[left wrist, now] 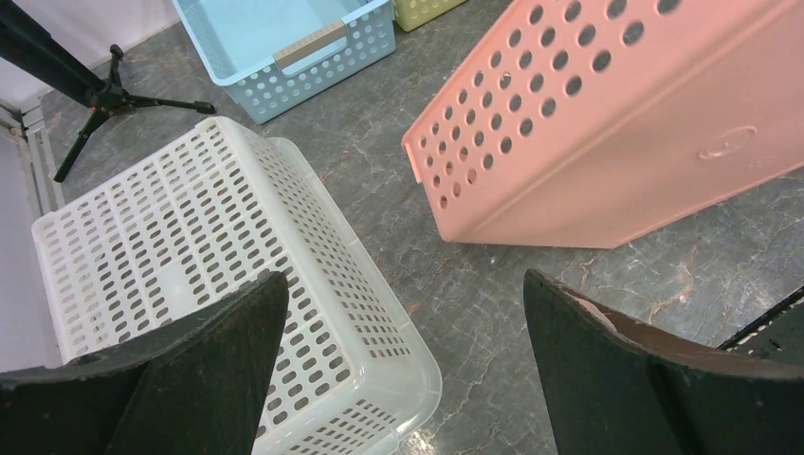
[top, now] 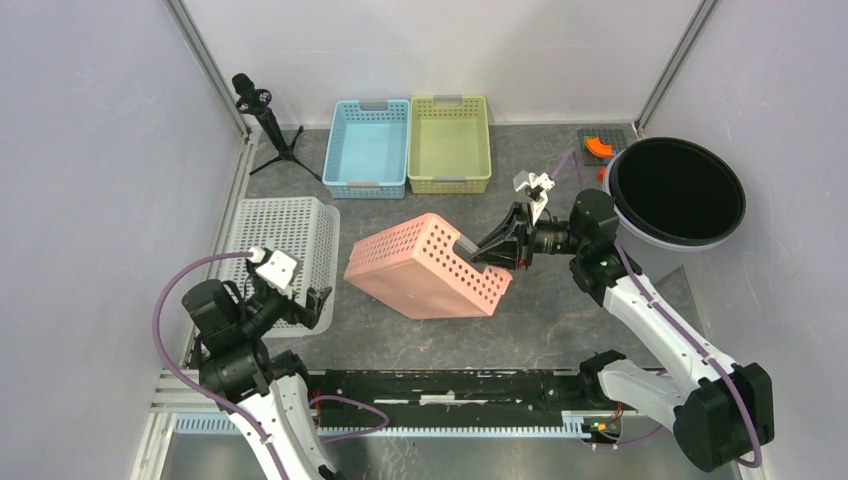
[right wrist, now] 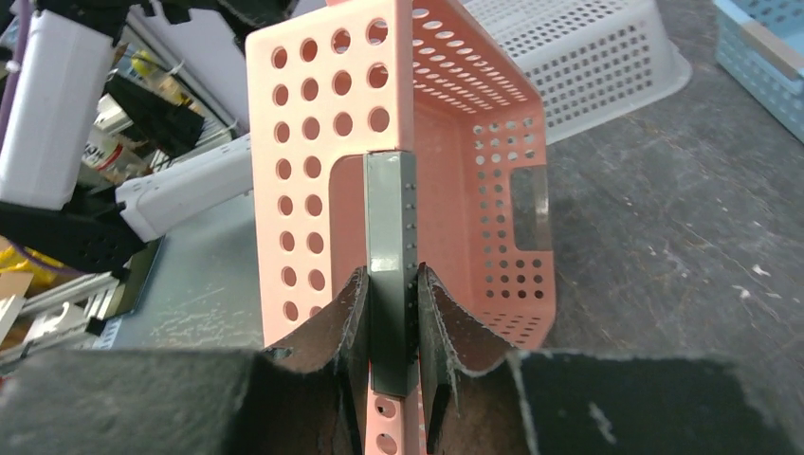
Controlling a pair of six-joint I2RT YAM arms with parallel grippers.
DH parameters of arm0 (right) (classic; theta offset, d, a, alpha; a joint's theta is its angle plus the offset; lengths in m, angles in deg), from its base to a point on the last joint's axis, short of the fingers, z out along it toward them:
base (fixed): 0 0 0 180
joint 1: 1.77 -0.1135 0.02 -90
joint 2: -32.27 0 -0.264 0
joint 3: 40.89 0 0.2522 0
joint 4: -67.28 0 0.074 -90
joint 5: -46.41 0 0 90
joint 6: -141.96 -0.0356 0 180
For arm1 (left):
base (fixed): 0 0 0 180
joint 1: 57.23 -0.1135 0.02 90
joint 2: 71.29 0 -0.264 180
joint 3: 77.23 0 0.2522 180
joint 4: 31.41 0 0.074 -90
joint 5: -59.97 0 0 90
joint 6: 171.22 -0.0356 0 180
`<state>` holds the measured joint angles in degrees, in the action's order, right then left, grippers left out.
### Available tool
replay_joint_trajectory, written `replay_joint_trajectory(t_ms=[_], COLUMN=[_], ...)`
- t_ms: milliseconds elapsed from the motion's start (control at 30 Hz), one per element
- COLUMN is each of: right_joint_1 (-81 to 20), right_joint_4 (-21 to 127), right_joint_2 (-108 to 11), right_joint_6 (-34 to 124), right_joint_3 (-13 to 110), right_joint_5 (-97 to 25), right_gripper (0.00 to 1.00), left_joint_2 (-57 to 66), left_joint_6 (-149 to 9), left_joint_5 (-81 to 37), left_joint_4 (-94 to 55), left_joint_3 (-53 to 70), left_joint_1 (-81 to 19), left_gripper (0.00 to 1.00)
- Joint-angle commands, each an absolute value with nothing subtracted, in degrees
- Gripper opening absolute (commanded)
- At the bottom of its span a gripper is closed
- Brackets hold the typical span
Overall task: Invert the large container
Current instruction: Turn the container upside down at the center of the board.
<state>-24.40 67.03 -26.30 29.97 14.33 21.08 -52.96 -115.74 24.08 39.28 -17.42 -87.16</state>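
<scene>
The pink basket's smooth bottom faces the table's near edge. The pink basket turns and lowers rim-down beside the blue basket onto the table (top: 392,214) next, and my right gripper then releases it.
The large pink perforated basket (top: 425,265) is tipped up on its side in the middle of the table, its smooth bottom facing the near edge; it also shows in the left wrist view (left wrist: 616,123) and the right wrist view (right wrist: 313,142). My right gripper (top: 482,250) is shut on the grey handle (right wrist: 391,218) at the basket's right end, and the fingertips (right wrist: 391,284) pinch it from both sides. My left gripper (top: 316,306) is open and empty, near the table's left front, above the corner of a white basket (left wrist: 190,246), apart from the pink basket.
The white perforated basket (top: 285,240) lies bottom up at the left. A blue basket (top: 368,145) and a green basket (top: 450,142) stand at the back. A large white bin with a black inside (top: 675,190) sits at the right. A small black tripod (top: 265,115) stands at the back left.
</scene>
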Motion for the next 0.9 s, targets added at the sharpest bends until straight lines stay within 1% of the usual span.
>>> replay_joint_trajectory(t_ms=[0,67,133,267,700,867], right_joint_1=[-22.3,-21.8,-21.0,-17.5,-15.3,-14.8], right_joint_4=[65.4,60.8,59.5,65.5,66.2,66.5], right_joint_2=[-27.2,-27.7,-28.3,-30.8,-33.8,-37.5], right_joint_6=[27.8,31.7,32.5,23.3,22.4,22.0], right_joint_3=[15.3,16.3,16.6,14.8,12.9,13.1], right_joint_5=[16.4,12.1,10.1,12.5,10.2,10.2], right_gripper=[0.04,0.04,0.04,0.04,0.03,0.04], left_joint_2=[-53.2,-53.2,-53.2,-53.2,-53.2,-53.2], left_joint_6=[-116.6,-116.6,-116.6,-116.6,-116.6,-116.6], left_joint_5=[24.9,25.0,24.9,25.0,24.9,24.9], left_joint_4=[38.0,38.0,38.0,38.0,38.0,38.0], left_joint_3=[-17.6,-17.6,-17.5,-17.6,-17.6,-17.6], left_joint_1=[-87.8,-87.7,-87.8,-87.8,-87.8,-87.8], left_gripper=[1.0,1.0,1.0,1.0,1.0,1.0])
